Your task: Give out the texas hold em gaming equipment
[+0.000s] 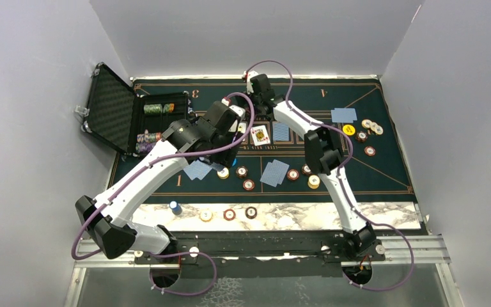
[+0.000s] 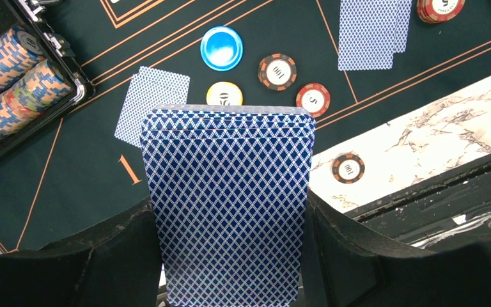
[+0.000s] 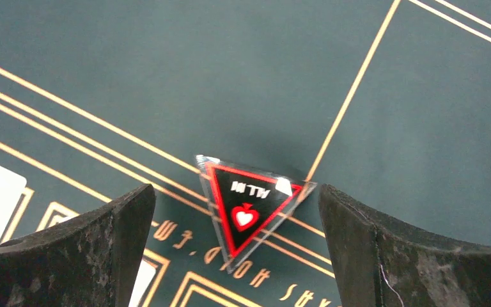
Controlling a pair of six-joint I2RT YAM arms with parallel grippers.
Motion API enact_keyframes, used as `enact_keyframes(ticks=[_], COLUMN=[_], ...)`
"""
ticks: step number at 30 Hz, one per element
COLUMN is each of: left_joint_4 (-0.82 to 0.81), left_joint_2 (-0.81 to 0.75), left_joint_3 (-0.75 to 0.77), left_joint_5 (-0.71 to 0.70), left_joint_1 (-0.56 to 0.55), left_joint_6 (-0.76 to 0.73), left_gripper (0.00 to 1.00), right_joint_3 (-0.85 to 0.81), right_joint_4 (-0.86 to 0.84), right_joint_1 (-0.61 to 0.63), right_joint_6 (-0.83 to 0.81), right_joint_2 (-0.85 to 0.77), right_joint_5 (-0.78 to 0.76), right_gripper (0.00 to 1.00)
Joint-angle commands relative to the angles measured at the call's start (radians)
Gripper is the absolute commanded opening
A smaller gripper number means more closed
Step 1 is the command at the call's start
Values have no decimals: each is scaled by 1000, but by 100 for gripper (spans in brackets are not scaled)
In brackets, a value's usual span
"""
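Observation:
My right gripper is to go down next and close across the corners on either side of its lettering [image 3: 255, 188].
My left gripper [image 2: 229, 206] is shut on a deck of blue-backed playing cards [image 2: 230, 243] and holds it above the green mat near the "1" mark; in the top view it [image 1: 227, 148] hovers left of centre. Below it lie a dealt pair of cards [image 2: 153, 102], a blue disc [image 2: 221, 48], a yellow chip [image 2: 224, 94] and red-brown chips [image 2: 277, 71]. My right gripper [image 3: 235, 198] is open, jaws wide apart. The small red triangular marker [image 3: 249, 195] lies flat on the mat between and just beyond the fingers.
The open black case [image 1: 112, 105] with chip stacks [image 2: 13, 70] stands at the far left. A face-up card [image 1: 260, 134] lies mid-mat. Cards [image 1: 343, 115] and chips [image 1: 367, 131] lie at the right. Chips [image 1: 229, 214] and a blue disc [image 1: 176, 206] rest on the marble strip.

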State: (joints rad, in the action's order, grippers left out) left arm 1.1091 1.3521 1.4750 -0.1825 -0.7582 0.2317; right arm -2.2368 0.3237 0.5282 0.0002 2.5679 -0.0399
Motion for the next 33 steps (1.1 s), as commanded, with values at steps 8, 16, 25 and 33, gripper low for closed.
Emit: enact_keyframes(ticks=[8, 16, 25, 33], left_joint_4=[8, 7, 8, 6], left_joint_2=[-17, 3, 7, 13], left_joint_3=[4, 17, 19, 24], left_joint_5=[17, 23, 26, 32], left_joint_1=[34, 44, 46, 46], left_joint_6=[-26, -46, -48, -48], left_gripper=[0, 0, 0, 0], right_joint_3=[-96, -28, 8, 79], right_joint_4=[57, 78, 54, 53], right_joint_1=[-17, -17, -17, -66], right_joint_6=[-30, -59, -79, 8], right_joint_2=[104, 81, 51, -81], right_joint_5=[-34, -31, -69, -32], right_gripper=[98, 72, 61, 48])
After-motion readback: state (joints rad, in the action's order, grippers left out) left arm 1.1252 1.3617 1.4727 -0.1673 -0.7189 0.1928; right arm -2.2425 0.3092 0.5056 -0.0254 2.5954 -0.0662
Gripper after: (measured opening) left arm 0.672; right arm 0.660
